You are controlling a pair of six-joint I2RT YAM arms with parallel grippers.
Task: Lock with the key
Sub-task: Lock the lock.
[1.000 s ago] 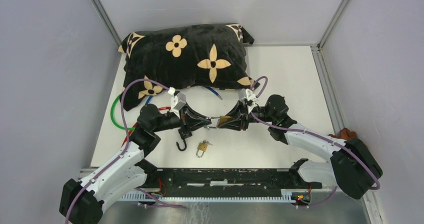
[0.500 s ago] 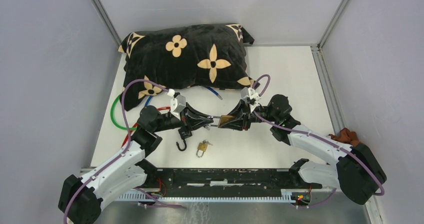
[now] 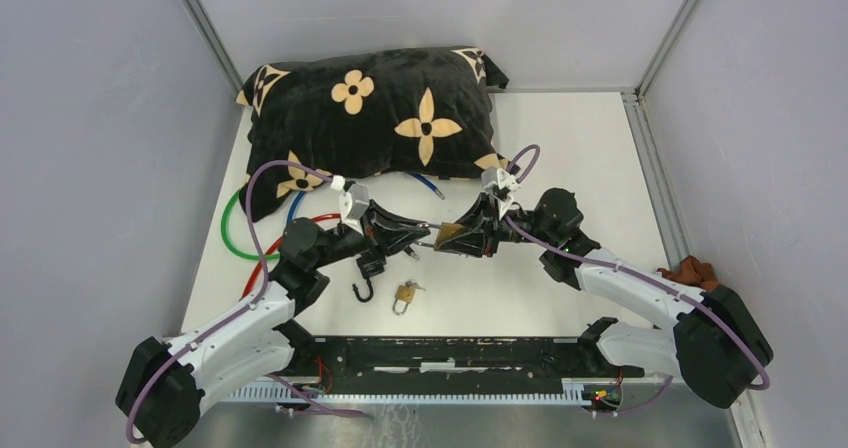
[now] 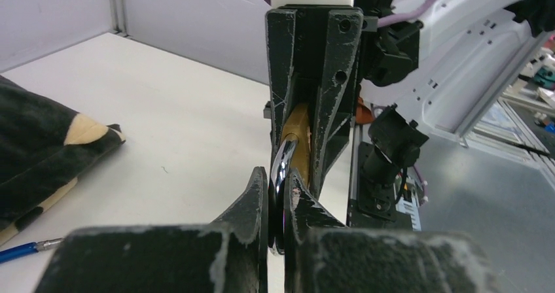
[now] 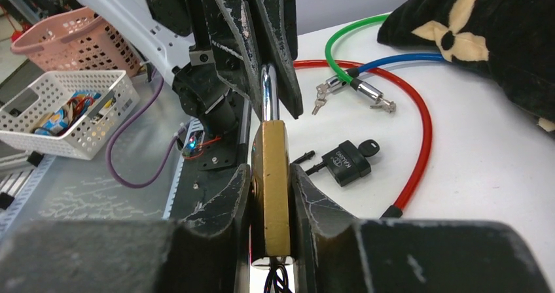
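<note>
The tabletop is bare to the right of my left gripper in the top view, so I will carry the padlock there, lower it and release the shackle.
A brass padlock is clamped by its body between the fingers of my right gripper, above the table's middle. Its silver shackle points at the left arm, and my left gripper is shut on it. The two grippers meet tip to tip, left gripper and right gripper, with the padlock between them. Something thin, dark and looped hangs under the padlock's base. No key shows clearly in this padlock.
A black flowered pillow lies at the back. Green, red and blue cable locks with small keys lie on the left. A black padlock, a small brass padlock and a black hook lie nearer the front.
Both grippers' tips, still joined at the padlock, have shifted slightly toward the pillow. The left wrist has moved slightly the other way, toward the front. Neither grip has changed.
</note>
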